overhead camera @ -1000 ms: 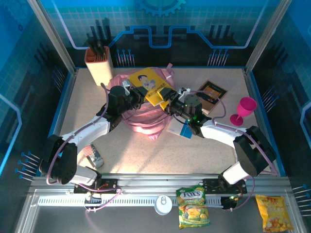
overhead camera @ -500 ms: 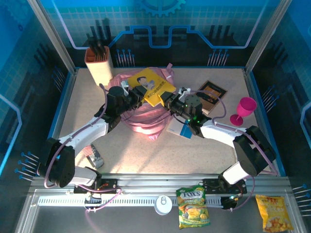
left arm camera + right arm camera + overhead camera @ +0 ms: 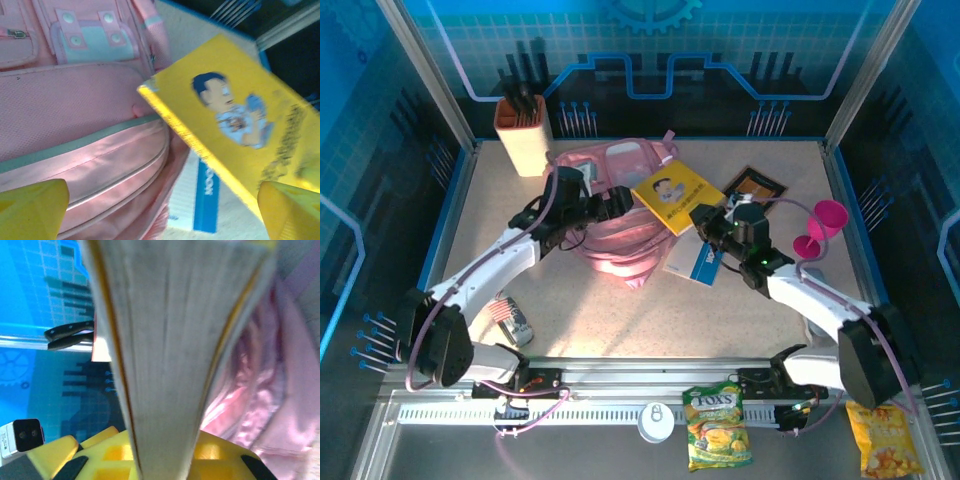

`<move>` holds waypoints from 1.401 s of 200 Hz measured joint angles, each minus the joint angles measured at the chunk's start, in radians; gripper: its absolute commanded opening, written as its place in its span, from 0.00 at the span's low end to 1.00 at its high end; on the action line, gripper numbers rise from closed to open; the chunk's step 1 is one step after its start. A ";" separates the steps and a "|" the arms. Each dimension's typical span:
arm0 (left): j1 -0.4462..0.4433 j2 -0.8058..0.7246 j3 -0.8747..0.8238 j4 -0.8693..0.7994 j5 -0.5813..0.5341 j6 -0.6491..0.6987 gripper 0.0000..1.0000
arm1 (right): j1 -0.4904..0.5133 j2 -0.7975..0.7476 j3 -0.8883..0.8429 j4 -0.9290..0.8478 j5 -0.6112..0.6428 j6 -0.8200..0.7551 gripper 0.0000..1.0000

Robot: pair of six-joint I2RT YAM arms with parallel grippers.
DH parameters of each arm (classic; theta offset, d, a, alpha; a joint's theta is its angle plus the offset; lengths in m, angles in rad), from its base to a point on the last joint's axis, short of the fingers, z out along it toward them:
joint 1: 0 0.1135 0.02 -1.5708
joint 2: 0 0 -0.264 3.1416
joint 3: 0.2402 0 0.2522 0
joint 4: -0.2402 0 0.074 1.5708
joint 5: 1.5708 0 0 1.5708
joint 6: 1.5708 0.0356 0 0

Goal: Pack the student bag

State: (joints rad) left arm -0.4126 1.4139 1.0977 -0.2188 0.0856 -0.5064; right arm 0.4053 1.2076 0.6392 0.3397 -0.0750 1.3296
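Next, my left gripper moves down and turns to straddle the pale zip edge (image 3: 623,238) (image 3: 122,176), which lies on the bag below it, since the yellow book is still outside.
The student bag (image 3: 620,225) is a soft pink backpack lying flat mid-table; its pockets and zip seams show under the left wrist (image 3: 75,110). A yellow book with a cartoon boy (image 3: 670,193) hangs tilted just right of the bag. My right gripper (image 3: 706,217) is shut on its near edge, and the page block (image 3: 175,340) stands between the yellow fingers (image 3: 225,460) of that gripper (image 3: 165,460). My left gripper (image 3: 618,198) hovers over the bag, open with nothing in it, its yellow fingertips (image 3: 30,210) wide apart around the gripper's middle (image 3: 160,215). The book's cover (image 3: 235,125) is beside it.
A white and blue booklet (image 3: 695,262) lies right of the bag, also under the left wrist (image 3: 200,200). A dark book (image 3: 752,185) and pink goblet (image 3: 820,225) sit at the right. A knife block (image 3: 523,125) stands back left. A striped item (image 3: 510,318) lies near left. Snack bags (image 3: 717,425) sit on the front rail.
The left gripper has opened and let the yellow book go. The right gripper has shut on the book and carried it right, off the top of the bag.
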 measured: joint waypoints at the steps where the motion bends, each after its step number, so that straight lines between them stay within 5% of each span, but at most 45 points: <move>1: -0.002 0.005 0.006 -0.010 -0.002 0.013 0.98 | -0.001 -0.003 0.000 -0.005 0.001 -0.002 0.09; 44: -0.087 0.191 0.181 -0.252 -0.122 0.337 0.97 | -0.092 -0.189 -0.006 -0.240 0.048 -0.106 0.10; 103: -0.154 0.414 0.348 -0.479 -0.351 0.594 0.78 | -0.145 -0.275 -0.017 -0.385 0.072 -0.168 0.10; 161: -0.156 0.540 0.474 -0.615 -0.451 0.621 0.73 | -0.145 -0.275 -0.035 -0.411 0.067 -0.167 0.11; 237: -0.167 0.611 0.550 -0.665 -0.472 0.640 0.51 | -0.145 -0.275 -0.037 -0.410 0.064 -0.161 0.12; 280: -0.172 0.639 0.552 -0.666 -0.471 0.639 0.27 | -0.150 -0.277 -0.038 -0.411 0.063 -0.159 0.12</move>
State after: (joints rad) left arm -0.5846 2.0525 1.6497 -0.8848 -0.3855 0.1326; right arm 0.2558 0.9310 0.6014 -0.0715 -0.0116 1.1702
